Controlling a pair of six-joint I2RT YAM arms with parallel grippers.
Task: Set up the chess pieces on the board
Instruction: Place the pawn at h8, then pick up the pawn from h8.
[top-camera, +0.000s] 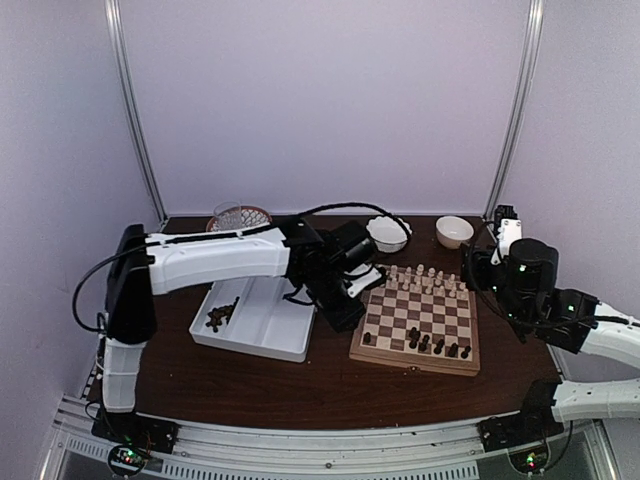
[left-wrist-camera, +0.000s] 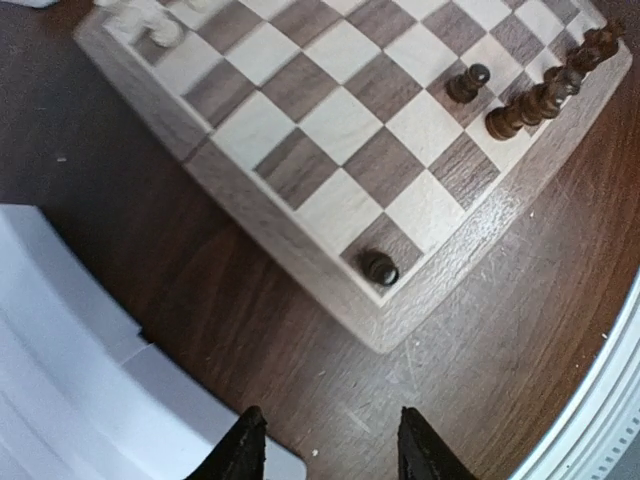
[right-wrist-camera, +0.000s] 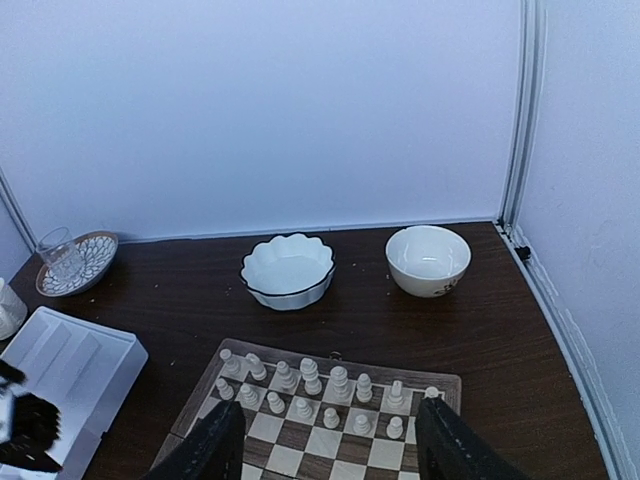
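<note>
My right gripper swings down across the board onto the corner piece (top-camera: 367, 338) next, as that piece stands alone below it and to its left in the top view.
The chessboard (top-camera: 440, 312) lies right of centre on the dark table. Several dark brown chess pieces (top-camera: 438, 346) stand along its near rows, and one (top-camera: 367, 338) stands alone on the near-left corner square. More dark pieces (top-camera: 218, 315) lie in the white tray (top-camera: 262, 335). My left gripper (top-camera: 340, 315) hangs open and empty over bare table between the tray and the board's left edge. In the left wrist view the gripper (left-wrist-camera: 330, 450) is just short of the board's corner (left-wrist-camera: 385, 335), where the corner piece (left-wrist-camera: 379, 267) stands. My right gripper (right-wrist-camera: 330, 450) is open and empty, high above the board (right-wrist-camera: 300, 455).
Cream chessmen (top-camera: 425, 280) fill the board's two far rows. A scalloped white bowl (right-wrist-camera: 288, 270) and a round white bowl (right-wrist-camera: 428, 260) stand behind the board. A patterned plate (right-wrist-camera: 85, 265) with a glass (right-wrist-camera: 60, 252) on it is at the back left.
</note>
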